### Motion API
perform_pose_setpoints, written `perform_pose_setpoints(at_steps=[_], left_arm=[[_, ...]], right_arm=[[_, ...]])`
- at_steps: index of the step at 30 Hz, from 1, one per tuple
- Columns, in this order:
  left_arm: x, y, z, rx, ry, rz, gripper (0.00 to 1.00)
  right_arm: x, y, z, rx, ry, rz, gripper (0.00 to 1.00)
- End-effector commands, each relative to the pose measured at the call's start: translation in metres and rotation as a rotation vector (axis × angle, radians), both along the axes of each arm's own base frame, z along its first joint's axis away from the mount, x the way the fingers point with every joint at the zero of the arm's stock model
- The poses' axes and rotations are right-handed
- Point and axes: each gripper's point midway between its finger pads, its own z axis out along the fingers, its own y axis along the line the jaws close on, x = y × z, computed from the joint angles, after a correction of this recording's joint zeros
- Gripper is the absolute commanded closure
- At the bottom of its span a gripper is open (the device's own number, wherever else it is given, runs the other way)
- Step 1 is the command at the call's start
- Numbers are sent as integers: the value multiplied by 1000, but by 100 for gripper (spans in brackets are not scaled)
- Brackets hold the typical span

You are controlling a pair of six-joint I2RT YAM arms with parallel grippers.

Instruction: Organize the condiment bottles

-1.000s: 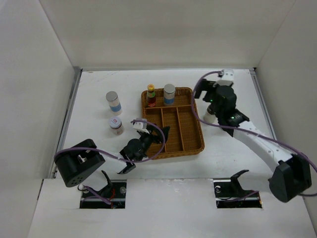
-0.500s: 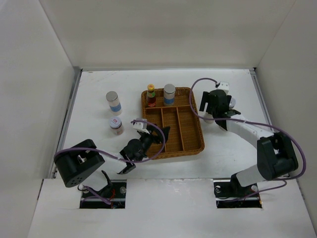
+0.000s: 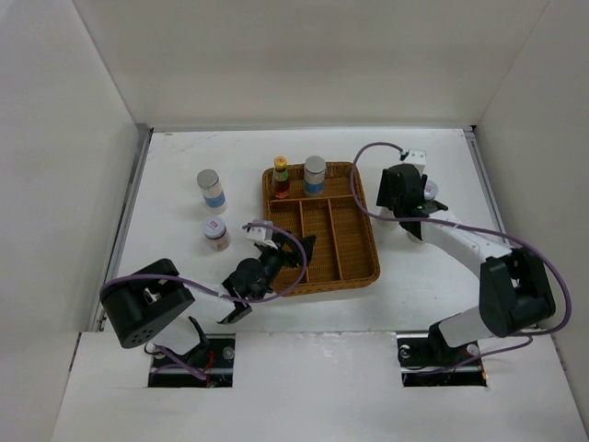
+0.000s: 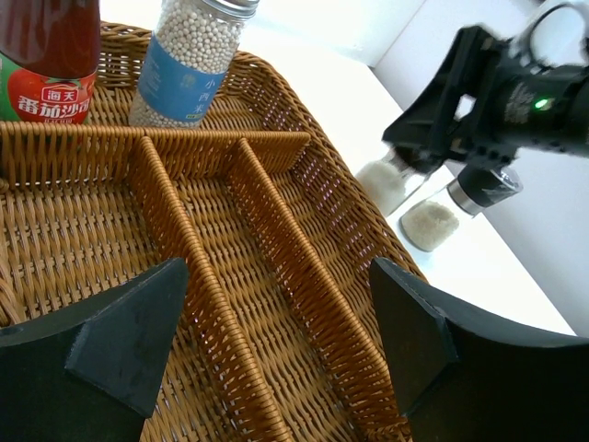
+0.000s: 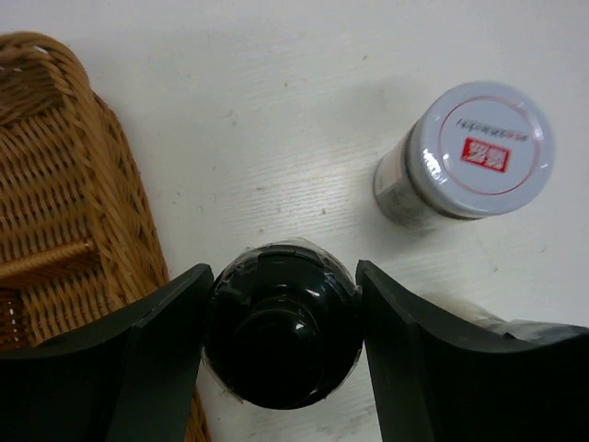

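Observation:
My right gripper will next go over the tray's rim to release the black-capped bottle, as the far end of the tray's closest empty section is to its left in the top view.
In the right wrist view my right gripper (image 5: 281,336) is shut on the dark black-capped bottle (image 5: 281,313), both fingers touching its sides, just right of the wicker tray (image 5: 55,230). A white-lidded jar with a red mark (image 5: 479,147) stands apart from it. From above, the right gripper (image 3: 402,191) hides that bottle. A red sauce bottle (image 3: 281,177) and a blue-banded white cylinder (image 3: 315,175) stand in the tray's far compartment. My left gripper (image 3: 302,250) hangs open over the tray's near left; nothing lies between its fingers (image 4: 138,322).
On the table left of the tray (image 3: 368,267) stand another blue-banded cylinder (image 3: 212,191) and a small red-marked jar (image 3: 216,233). Two pale shakers (image 4: 386,181) (image 4: 431,224) sit by the right gripper. White walls close in the table on three sides.
The right arm drew in and came down beside the tray, and its fingers closed from wide open onto the dark bottle. The left arm has not moved.

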Motion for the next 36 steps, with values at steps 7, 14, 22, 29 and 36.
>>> perform_pose_setpoints(at_steps=[7, 14, 22, 29, 36], left_arm=[[1, 7, 27, -96, -50, 19, 19], [-1, 9, 31, -105, -56, 19, 19], [1, 10, 27, -98, -50, 30, 19], [1, 7, 26, -96, -49, 24, 18], [-2, 6, 29, -105, -53, 14, 18]], right_arm=[[10, 89, 145, 89, -363, 178, 47], [16, 141, 108, 118, -299, 276, 47], [15, 146, 52, 112, -204, 265, 44], [11, 144, 38, 123, -178, 273, 22], [-19, 85, 110, 188, -348, 183, 0]])
